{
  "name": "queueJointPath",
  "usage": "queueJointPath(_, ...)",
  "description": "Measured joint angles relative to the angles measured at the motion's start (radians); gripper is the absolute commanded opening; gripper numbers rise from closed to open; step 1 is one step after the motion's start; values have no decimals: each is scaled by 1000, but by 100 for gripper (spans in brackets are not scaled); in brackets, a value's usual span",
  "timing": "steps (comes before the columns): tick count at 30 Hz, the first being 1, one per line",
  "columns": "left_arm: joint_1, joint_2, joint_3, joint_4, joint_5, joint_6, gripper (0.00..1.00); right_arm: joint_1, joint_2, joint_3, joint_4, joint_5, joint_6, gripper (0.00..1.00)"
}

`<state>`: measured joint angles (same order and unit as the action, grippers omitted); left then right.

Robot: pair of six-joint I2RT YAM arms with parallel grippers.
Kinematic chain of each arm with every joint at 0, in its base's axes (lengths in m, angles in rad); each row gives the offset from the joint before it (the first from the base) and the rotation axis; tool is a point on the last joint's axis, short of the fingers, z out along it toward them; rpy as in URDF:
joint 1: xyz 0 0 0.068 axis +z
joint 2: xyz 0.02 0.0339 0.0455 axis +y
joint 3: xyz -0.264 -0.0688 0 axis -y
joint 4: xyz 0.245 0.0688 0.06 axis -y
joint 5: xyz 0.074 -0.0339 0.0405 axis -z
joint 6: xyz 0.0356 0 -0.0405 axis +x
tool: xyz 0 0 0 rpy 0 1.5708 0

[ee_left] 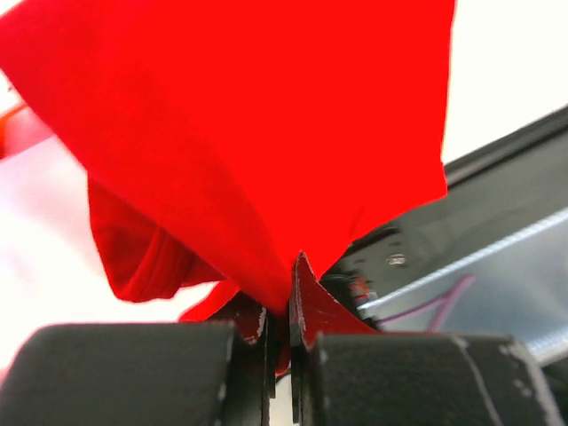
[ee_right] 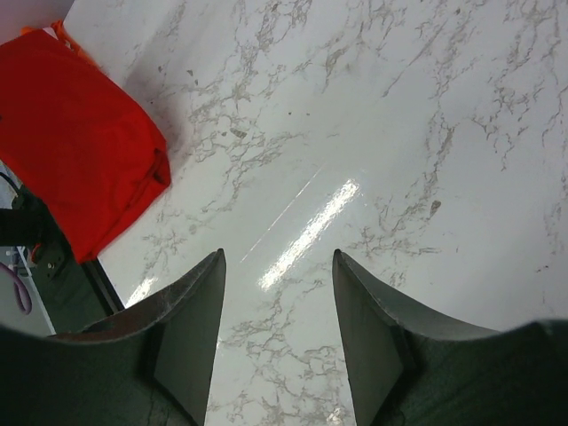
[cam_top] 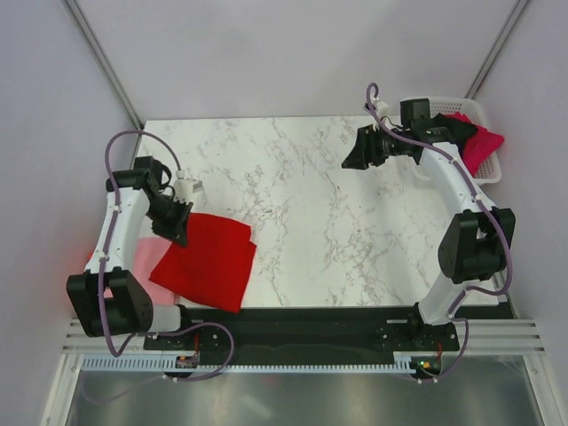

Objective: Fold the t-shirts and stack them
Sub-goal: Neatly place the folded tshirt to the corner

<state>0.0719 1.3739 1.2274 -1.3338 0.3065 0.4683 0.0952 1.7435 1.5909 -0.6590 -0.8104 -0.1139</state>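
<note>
My left gripper next carries the red t-shirt [cam_top: 209,257] left in the top view and releases it over the light pink t-shirt [cam_top: 146,262], because that lies partly uncovered.
A folded bright red t-shirt [cam_top: 209,257] lies at the table's near left, partly over a light pink t-shirt [cam_top: 146,262]. My left gripper [cam_top: 174,222] is shut on the red t-shirt's upper left edge; in the left wrist view the red cloth [ee_left: 248,133] is pinched between the fingers [ee_left: 306,311]. My right gripper [cam_top: 359,153] is open and empty above bare marble at the far right; its wrist view shows the fingers [ee_right: 200,311] spread and the red t-shirt [ee_right: 75,133] far off. Magenta [cam_top: 482,142] and black [cam_top: 454,127] t-shirts sit in the basket.
A white lattice basket [cam_top: 484,173] stands at the table's far right corner, behind my right arm. The black base rail [cam_top: 293,319] runs along the near edge. Grey walls close in the table on the left, back and right.
</note>
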Motion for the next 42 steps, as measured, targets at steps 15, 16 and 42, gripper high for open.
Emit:
queueJointPath(15,252,-89,23,-6,-230,214,2,39,35,0,0,-21,-13,59)
queueJointPath(16,266,-89,34,-6,-238,232,2,40,36,0,0,-22,-13,59)
queueJointPath(42,521,175,167,17,-394,399,2,63,90,0,12,-47,-25,58)
